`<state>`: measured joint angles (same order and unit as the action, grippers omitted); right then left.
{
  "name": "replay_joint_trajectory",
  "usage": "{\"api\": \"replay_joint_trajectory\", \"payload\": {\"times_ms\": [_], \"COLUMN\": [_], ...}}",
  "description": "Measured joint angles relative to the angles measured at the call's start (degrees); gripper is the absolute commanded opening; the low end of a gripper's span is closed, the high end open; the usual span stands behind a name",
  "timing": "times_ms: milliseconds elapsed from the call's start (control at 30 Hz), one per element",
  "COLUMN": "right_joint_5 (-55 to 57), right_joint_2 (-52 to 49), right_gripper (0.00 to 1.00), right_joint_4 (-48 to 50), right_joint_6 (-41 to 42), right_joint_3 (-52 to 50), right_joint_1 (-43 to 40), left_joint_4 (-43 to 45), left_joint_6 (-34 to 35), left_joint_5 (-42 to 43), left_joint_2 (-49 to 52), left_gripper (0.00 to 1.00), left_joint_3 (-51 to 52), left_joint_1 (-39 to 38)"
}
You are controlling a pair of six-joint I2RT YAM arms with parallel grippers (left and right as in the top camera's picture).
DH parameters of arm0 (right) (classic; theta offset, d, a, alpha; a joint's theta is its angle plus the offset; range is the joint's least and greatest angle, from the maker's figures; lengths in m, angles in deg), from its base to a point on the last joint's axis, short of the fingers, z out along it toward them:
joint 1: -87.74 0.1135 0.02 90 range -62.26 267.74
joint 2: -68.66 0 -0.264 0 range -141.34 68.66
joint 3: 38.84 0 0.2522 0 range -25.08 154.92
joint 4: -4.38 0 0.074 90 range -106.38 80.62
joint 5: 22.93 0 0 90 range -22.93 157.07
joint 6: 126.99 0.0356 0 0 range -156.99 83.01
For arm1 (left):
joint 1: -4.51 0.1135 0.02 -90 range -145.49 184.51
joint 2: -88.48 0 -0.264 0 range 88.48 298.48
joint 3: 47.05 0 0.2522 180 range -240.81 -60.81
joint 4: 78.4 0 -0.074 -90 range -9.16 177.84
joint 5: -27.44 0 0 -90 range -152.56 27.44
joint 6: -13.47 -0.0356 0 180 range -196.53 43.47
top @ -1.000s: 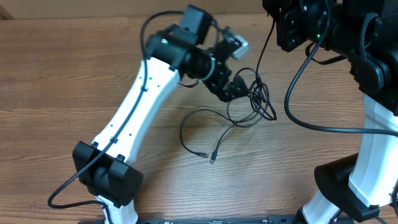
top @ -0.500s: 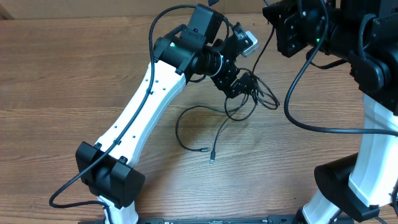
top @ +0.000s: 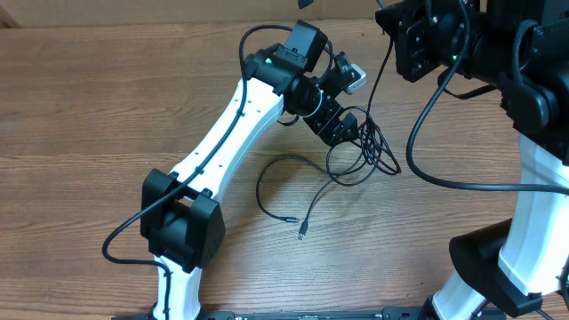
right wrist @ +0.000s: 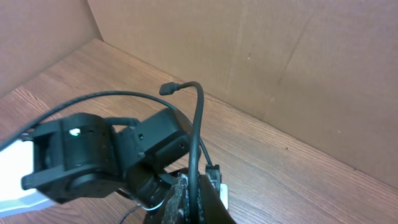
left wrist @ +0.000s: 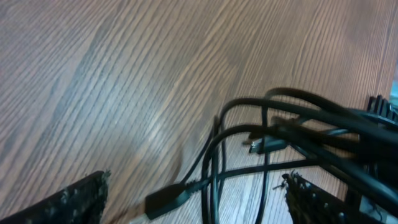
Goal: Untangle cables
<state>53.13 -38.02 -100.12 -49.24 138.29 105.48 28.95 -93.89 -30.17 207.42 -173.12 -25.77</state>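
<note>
The robot's right gripper will pull sideways and down, then let go over bare tabletop to its right in the overhead view, because its cable runs into the knot.
Several thin black cables [top: 366,149] lie knotted on the wooden table, right of centre. One loose loop [top: 283,182] trails toward the front and ends in two small plugs [top: 301,233]. My left gripper [top: 345,127] hangs over the knot's left edge. In the left wrist view it [left wrist: 196,202] is open, its fingers [left wrist: 78,198] astride several strands and a black plug [left wrist: 166,198] without pinching them. My right gripper [right wrist: 194,198] is shut on one cable [right wrist: 198,124], raised above the table; the cable's plug end [right wrist: 166,89] sticks up beyond the fingers.
The left arm's white links [top: 222,151] cross the middle of the table from its base [top: 178,233]. The right arm [top: 533,178] and its thick black wire [top: 427,133] fill the right side. A cardboard wall [right wrist: 261,56] stands behind the table.
The left arm swung right and its gripper shifted down and right over the knot, nudging the strands. Its jaws have narrowed slightly. The right gripper kept its hold.
</note>
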Motion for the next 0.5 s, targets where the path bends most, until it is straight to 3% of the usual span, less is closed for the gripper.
{"api": "replay_joint_trajectory", "payload": {"times_ms": [33, 67, 367, 500], "right_joint_5": [0.02, 0.0, 0.02, 0.72], "right_joint_2": [0.0, 0.0, 0.0, 0.0], "right_gripper": [0.04, 0.04, 0.04, 0.04], "right_joint_4": [0.0, 0.02, -0.02, 0.02], "right_joint_6": [0.0, 0.0, 0.0, 0.0], "right_joint_3": [0.0, 0.0, 0.0, 0.0], "right_joint_1": [0.0, -0.02, -0.02, -0.02], "left_joint_4": [0.46, 0.96, 2.01, -1.49], "left_joint_6": [-0.11, 0.22, 0.7, 1.6], "left_joint_5": [0.15, 0.24, 2.34, 0.13], "left_joint_2": [0.15, 0.15, 0.13, 0.13], "left_gripper": [0.17, 0.04, 0.04, 0.04], "left_joint_3": [0.15, 0.22, 0.22, -0.24], "left_joint_1": [0.0, 0.0, 0.0, 0.28]}}
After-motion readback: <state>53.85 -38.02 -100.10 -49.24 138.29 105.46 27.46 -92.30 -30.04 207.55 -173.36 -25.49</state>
